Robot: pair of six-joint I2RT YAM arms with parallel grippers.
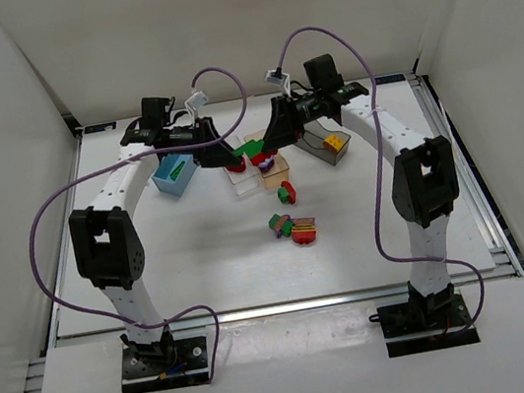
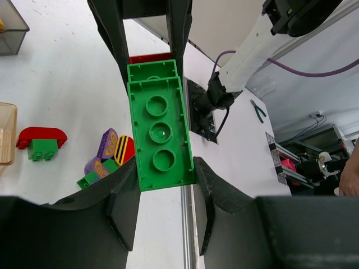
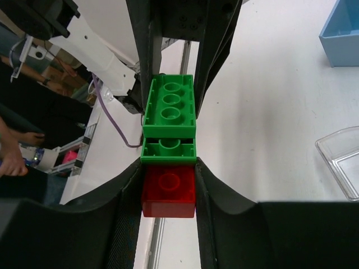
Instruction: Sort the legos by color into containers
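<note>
My left gripper will next move away from the red brick, tilt down over the light blue container (image 1: 177, 173) and let go of the brick, because a green piece is in there.
A joined stack of legos hangs in the air between my two grippers, above the clear container (image 1: 245, 183) and the peach container (image 1: 275, 164). My left gripper (image 2: 165, 168) is shut on the long green brick (image 2: 160, 134). A shorter green brick (image 3: 169, 150) links it to a red brick (image 3: 168, 190), and my right gripper (image 3: 168, 185) is shut on that red one. From above, the left gripper (image 1: 225, 154) and the right gripper (image 1: 259, 147) face each other. Loose legos (image 1: 294, 227) lie in the middle of the table.
The light blue container (image 1: 175, 173) holds a green piece. The grey container (image 1: 324, 147) holds a yellow brick (image 1: 334, 142). A red-and-green piece (image 1: 287, 190) lies just in front of the peach container. A red arch on a green brick (image 2: 40, 143) and purple and striped pieces (image 2: 106, 157) lie below.
</note>
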